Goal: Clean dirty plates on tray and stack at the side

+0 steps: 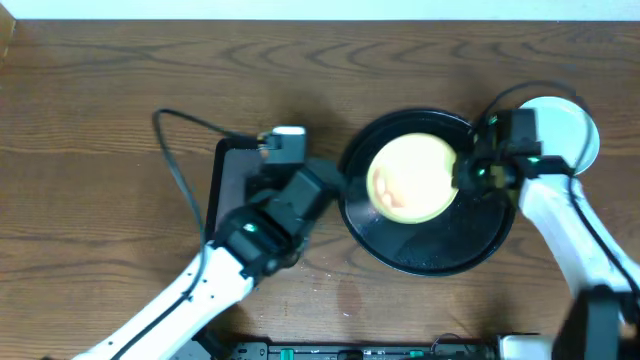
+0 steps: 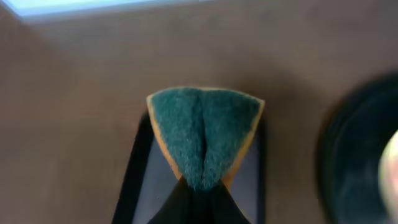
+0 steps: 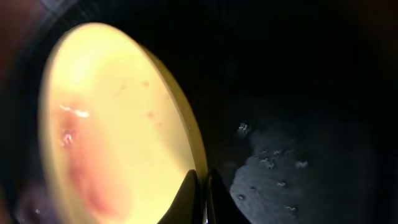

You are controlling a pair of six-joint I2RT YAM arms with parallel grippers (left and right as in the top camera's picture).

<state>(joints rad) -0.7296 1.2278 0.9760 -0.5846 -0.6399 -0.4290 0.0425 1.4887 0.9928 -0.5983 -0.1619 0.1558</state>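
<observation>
The pale blue-white plates are to the right of my right gripper in the overhead view. I will lift my right gripper over them, lower it and let go of the pale yellow plate's rim.
A pale yellow plate (image 1: 410, 178) with a red-brown smear is held tilted above the round black tray (image 1: 430, 250). My right gripper (image 1: 466, 172) is shut on the plate's right rim; in the right wrist view the fingers (image 3: 201, 186) pinch the yellow rim (image 3: 112, 118) over the wet tray floor (image 3: 292, 168). My left gripper (image 1: 290, 150) is shut on a folded green-and-yellow sponge (image 2: 203, 134), held above the small dark rectangular tray (image 2: 249, 186). A pale blue-white plate lies at the tray's right, partly hidden by the right arm.
The small dark rectangular tray (image 1: 228, 180) lies left of the round tray under the left arm. A black cable (image 1: 175, 160) loops over the table at the left. The black tray shows at the right edge of the left wrist view (image 2: 354, 155).
</observation>
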